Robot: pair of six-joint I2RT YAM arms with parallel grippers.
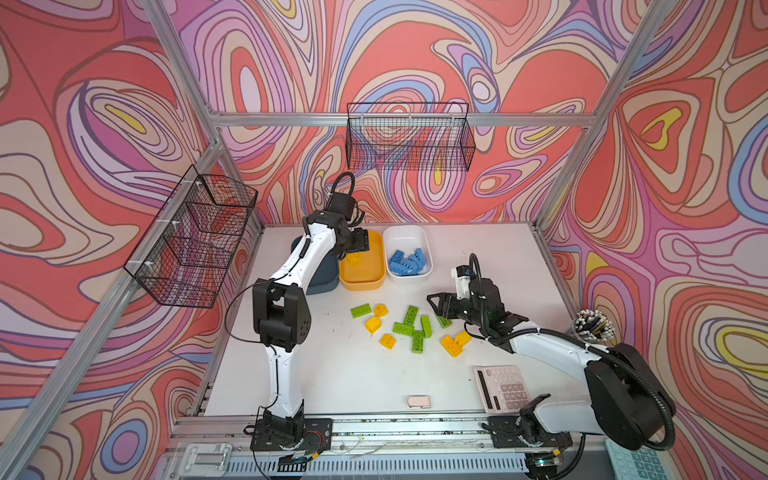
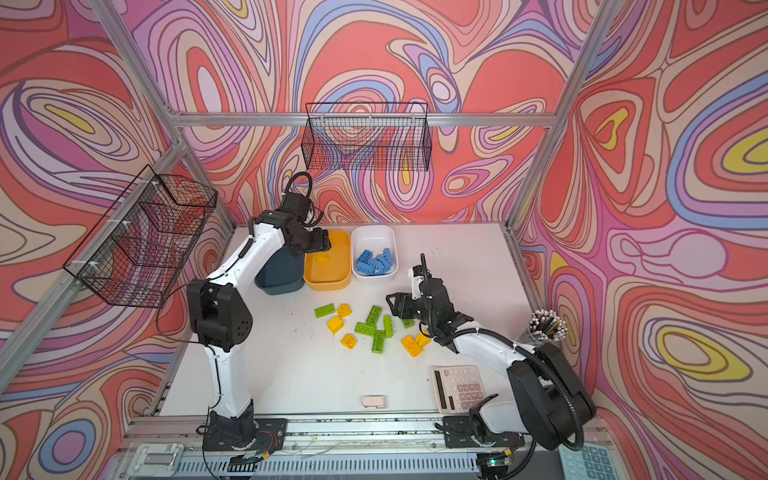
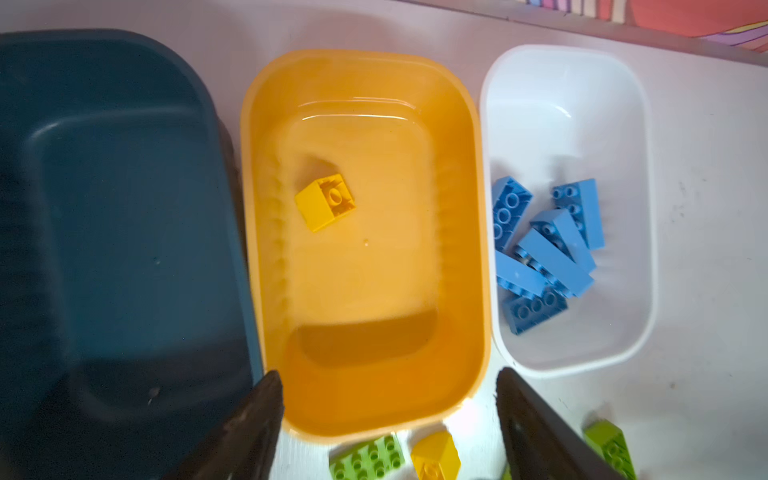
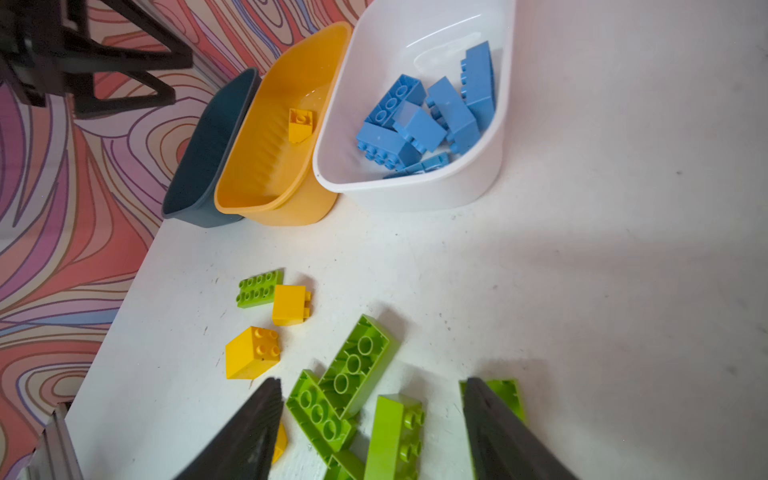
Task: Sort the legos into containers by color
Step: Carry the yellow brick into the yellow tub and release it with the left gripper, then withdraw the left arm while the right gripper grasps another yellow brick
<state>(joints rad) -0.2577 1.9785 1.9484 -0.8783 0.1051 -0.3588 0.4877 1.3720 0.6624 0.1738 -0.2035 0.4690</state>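
Observation:
My right gripper next moves back over the green bricks and down onto the lone yellow brick beyond, as bare tabletop around it leaves finger room.
Three tubs stand in a row at the back of the table: dark teal (image 1: 322, 272), yellow-orange (image 1: 365, 281) and white (image 1: 409, 239). One yellow brick (image 3: 325, 201) lies in the yellow-orange tub (image 3: 374, 270). Several blue bricks (image 3: 544, 249) are piled in the white tub (image 3: 569, 124). My left gripper (image 1: 359, 242) hovers open over the yellow-orange tub, with nothing between its fingers. Loose lime green (image 1: 411, 314) and yellow bricks (image 1: 372, 325) lie scattered mid-table. Above their right end my right gripper (image 4: 372, 380) stands open and empty, with green bricks (image 4: 395, 436) below it.
A pink calculator (image 1: 503, 388) and a small pale pink block (image 1: 419, 401) lie near the front edge. A cup of pencils (image 1: 594, 326) stands at the right edge. Black wire baskets hang on the back wall (image 1: 409, 137) and the left wall (image 1: 195, 237).

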